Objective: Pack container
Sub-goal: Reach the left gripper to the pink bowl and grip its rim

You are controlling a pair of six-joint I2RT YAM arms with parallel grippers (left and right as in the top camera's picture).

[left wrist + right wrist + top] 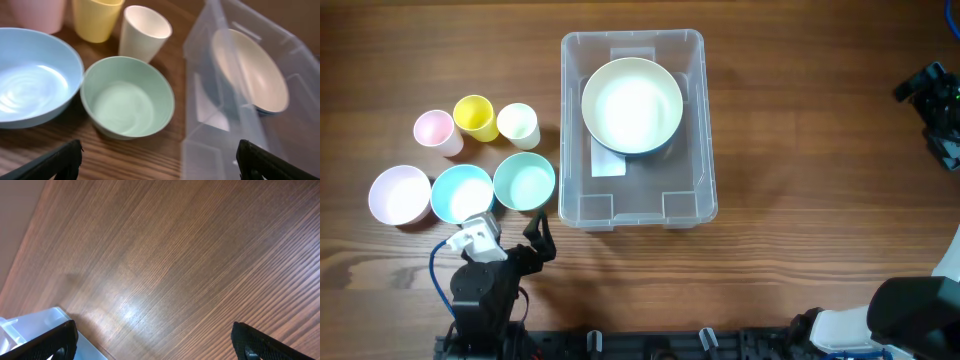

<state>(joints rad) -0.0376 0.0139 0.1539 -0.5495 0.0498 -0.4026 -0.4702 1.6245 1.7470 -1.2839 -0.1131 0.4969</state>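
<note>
Bare wood adjoins the pink bowl's free rim (pixel 377 213), so my left gripper will next go left in the overhead view, past the blue bowl, then down onto that rim.
The clear container (pixel 692 190) stands mid-table with a cream bowl (pixel 632 105) inside it, resting on something blue. In the left wrist view the container (pixel 210 135) is on the right, with the cream bowl (pixel 252 70) seen through its wall. My left gripper (pixel 530 242) is open and empty near the front edge, just short of a green bowl (pixel 524 181). Its fingers (pixel 160 161) frame the green bowl (pixel 127 97) and the container's near corner. My right gripper (pixel 923 88) is open and empty far right, and in its own view (pixel 152 336) it is over bare wood.
Left of the container are a blue bowl (pixel 461 192), a pink bowl (pixel 399 194), a pink cup (pixel 434 130), a yellow cup (pixel 474 116) and a cream cup (pixel 518 124). The container's corner (pixel 30 327) shows in the right wrist view.
</note>
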